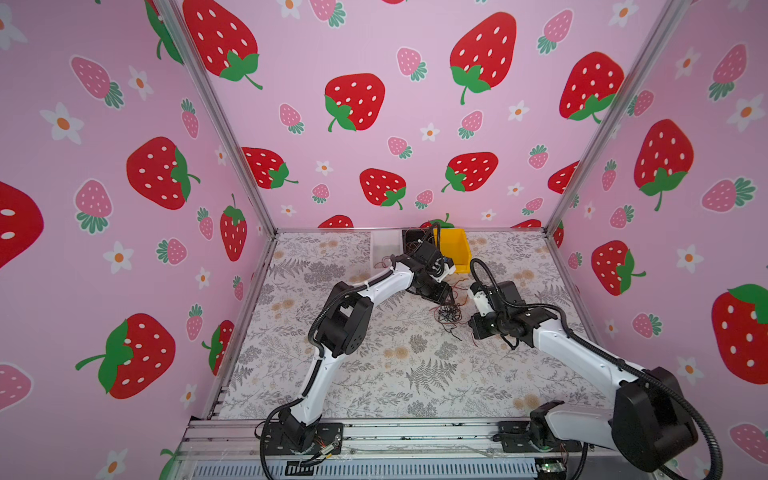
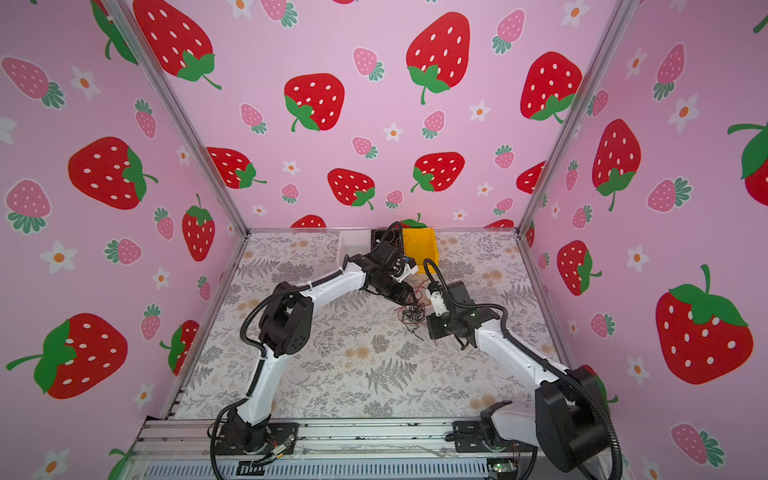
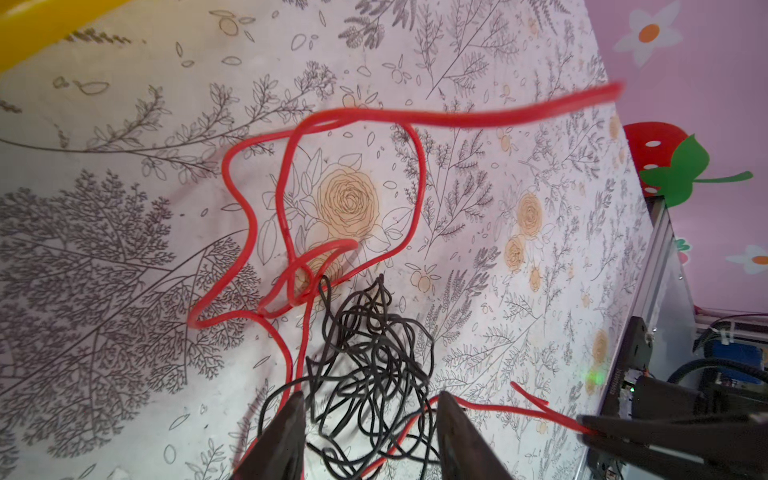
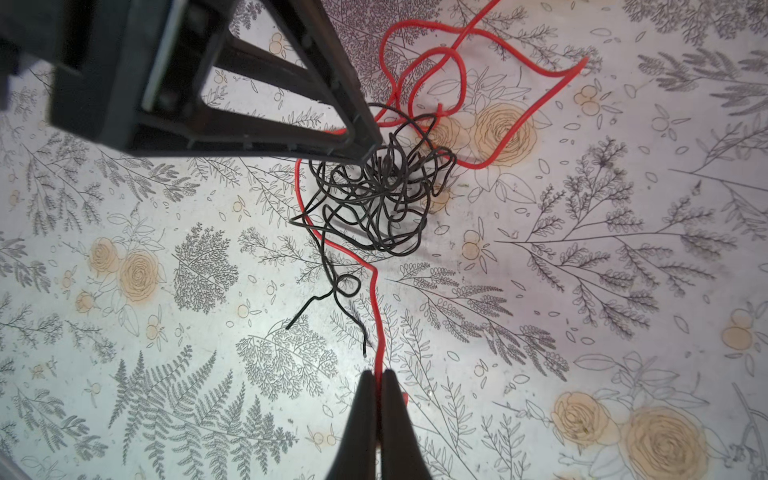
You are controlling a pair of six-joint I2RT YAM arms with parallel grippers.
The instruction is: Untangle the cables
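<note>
I will next take my right gripper outward, over the bare tabletop just outward of it and clear of the black tangle, and let go of the red cable (image 4: 515, 124).
The cables lie mid-table: a black cable balled into a tight tangle (image 4: 374, 199) (image 3: 370, 353) and a red cable (image 4: 515, 124) (image 3: 286, 199) looping around and through it, seen small in both top views (image 1: 449, 313) (image 2: 413, 313). My left gripper (image 3: 370, 399) (image 4: 365, 145) points down onto the black tangle, its jaws open with one finger on each side of the ball. My right gripper (image 4: 378, 374) (image 1: 477, 337) is shut on the red cable near one end, which runs stretched from the tangle to its fingertips (image 3: 590, 432). A loose black end (image 4: 299, 316) lies close by.
At the back wall stand a yellow bin (image 1: 455, 249), a black bin (image 1: 413, 239) with a few wires in it and a clear bin (image 1: 384, 247). The floral tabletop (image 1: 395, 374) spreads toward the front rail (image 1: 415, 432).
</note>
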